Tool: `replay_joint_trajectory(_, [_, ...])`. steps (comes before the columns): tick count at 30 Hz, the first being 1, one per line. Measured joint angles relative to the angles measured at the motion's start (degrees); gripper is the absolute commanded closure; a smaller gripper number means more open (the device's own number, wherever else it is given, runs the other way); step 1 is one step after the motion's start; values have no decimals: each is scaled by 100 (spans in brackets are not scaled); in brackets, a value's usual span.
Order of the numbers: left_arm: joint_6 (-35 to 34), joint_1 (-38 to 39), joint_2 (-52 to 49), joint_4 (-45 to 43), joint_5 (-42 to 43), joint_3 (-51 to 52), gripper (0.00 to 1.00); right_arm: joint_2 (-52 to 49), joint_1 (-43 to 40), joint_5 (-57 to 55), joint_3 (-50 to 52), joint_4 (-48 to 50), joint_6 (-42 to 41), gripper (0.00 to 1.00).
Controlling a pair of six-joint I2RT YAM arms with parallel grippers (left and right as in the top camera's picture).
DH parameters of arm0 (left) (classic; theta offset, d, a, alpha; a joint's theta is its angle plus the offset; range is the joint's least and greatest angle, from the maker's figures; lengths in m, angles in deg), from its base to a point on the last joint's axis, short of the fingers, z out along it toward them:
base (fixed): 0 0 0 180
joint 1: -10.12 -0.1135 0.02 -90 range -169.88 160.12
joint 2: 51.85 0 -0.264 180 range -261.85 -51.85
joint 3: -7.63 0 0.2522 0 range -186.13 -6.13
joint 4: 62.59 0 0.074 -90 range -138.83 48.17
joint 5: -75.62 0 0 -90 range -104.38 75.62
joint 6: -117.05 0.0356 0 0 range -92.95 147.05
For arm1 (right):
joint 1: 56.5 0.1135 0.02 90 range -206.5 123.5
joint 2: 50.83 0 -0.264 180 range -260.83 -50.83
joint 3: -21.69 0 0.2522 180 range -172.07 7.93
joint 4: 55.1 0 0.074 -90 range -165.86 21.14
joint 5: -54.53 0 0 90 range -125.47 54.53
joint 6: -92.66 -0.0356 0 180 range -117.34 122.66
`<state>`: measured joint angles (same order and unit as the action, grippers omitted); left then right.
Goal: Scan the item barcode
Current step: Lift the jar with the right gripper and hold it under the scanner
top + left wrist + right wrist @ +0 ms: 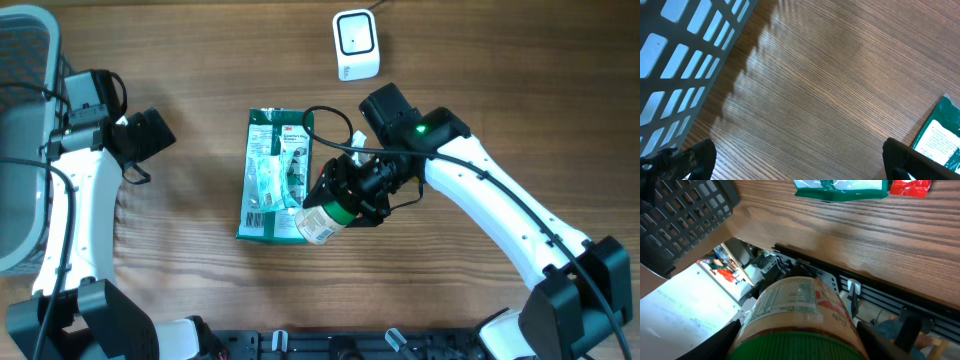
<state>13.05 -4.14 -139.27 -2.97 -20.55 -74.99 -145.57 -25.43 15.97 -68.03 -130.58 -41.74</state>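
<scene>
Next, my right gripper takes the jar point(320, 222) outward to the scanner, then to the right in the overhead view and down onto bare wood clear of packets.
My right gripper point(335, 208) is shut on a jar point(320, 222) with a green lid and a printed label. It holds the jar lying sideways above the lower right corner of a green packet point(272, 175). In the right wrist view the jar point(795, 305) fills the space between both fingers point(715, 347), held near its lid. A white barcode scanner point(356, 45) stands at the back of the table, well away from the jar. My left gripper point(152, 135) hangs open and empty near the left side, and its fingers point(695, 157) are spread wide over bare wood.
A grey mesh basket point(25, 140) sits at the far left edge, close beside the left arm; it also shows in the left wrist view as the basket point(685, 55). A red packet point(910, 186) lies next to the green packet point(840, 187). The table's front edge runs well in front of the jar.
</scene>
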Motion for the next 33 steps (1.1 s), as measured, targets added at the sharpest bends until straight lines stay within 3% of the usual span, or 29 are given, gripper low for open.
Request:
replay_joint_trajectory(5, [0,0,0,0,0,0,0,0,0,0,0,7,-46,66])
replay_joint_trajectory(9, [0,0,0,0,0,0,0,0,0,-546,0,118,-61,91])
replay_joint_trajectory(12, [0,0,0,-2,2,0,0,0,0,-1499,0,227,-13,96])
replay_joint_trajectory(16, [0,0,0,0,0,0,0,-7,-190,-2592,-146,555,769,95])
replay_joint_trajectory(18, [0,0,0,7,0,0,0,-26,-472,-2789,-643,247,1108,95])
replay_joint_trajectory(24, [0,0,0,0,0,0,0,-258,-1108,-3379,-3574,-1169,1906,95])
replay_joint_trajectory(31, [0,0,0,-2,4,0,0,-719,-1080,-4468,-3866,970,2485,92])
replay_joint_trajectory(33, [0,0,0,4,2,0,0,-1069,-1082,-4612,-3856,1453,2549,96])
